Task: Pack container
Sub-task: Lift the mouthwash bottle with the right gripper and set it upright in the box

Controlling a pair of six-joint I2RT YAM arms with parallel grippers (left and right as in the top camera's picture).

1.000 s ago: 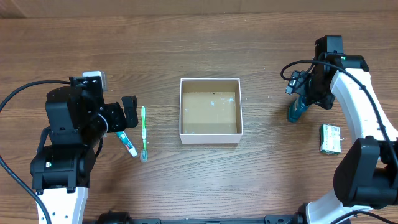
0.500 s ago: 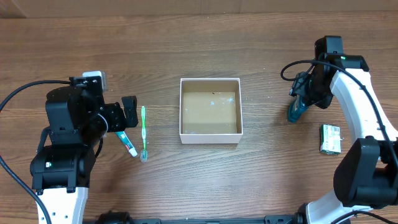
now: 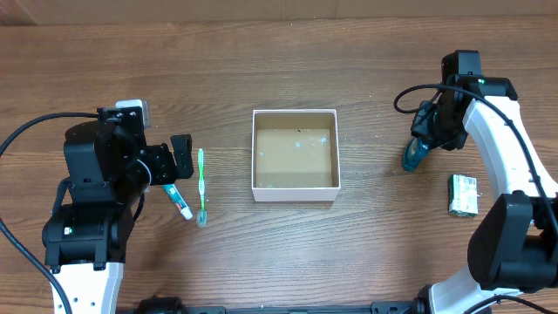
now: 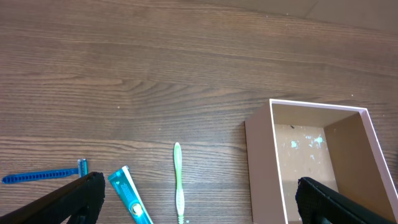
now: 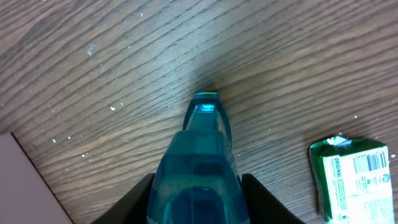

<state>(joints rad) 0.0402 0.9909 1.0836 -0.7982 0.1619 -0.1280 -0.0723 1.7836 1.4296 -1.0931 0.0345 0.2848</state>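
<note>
I will next lift the bottle point(image 3: 412, 157) with my right gripper and cross left in the overhead view, where the empty container lies. Then I will lower it into the far toothbrush-side corner point(image 3: 271, 135) and release it.
The container point(image 3: 294, 194), a square white-walled box with a brown floor, sits open and empty at the table's middle; its left wall point(image 4: 261, 163) shows in the left wrist view. At the right, a translucent blue bottle point(image 3: 412, 157) stands on the wood, and my right gripper point(image 3: 427, 133) is shut on it. Both fingers press the sides of the bottle point(image 5: 200, 143) where my right gripper point(image 5: 198, 186) holds it. My left gripper point(image 3: 174, 161) hangs open at the left, above a green toothbrush point(image 3: 201, 185) and a toothpaste tube point(image 3: 179, 201). Nothing is between the fingers of my left gripper point(image 4: 199, 193).
A green packet point(image 3: 463, 194) lies near the right arm's base and shows beside the bottle in the right wrist view point(image 5: 351, 177). A blue razor point(image 4: 43, 176) lies left of the toothpaste tube point(image 4: 129, 202) and toothbrush point(image 4: 178, 183). Bare wood surrounds the box.
My right gripper's fingers have closed in on the blue bottle. The bottle still stands in the same spot. The left arm has not moved.
</note>
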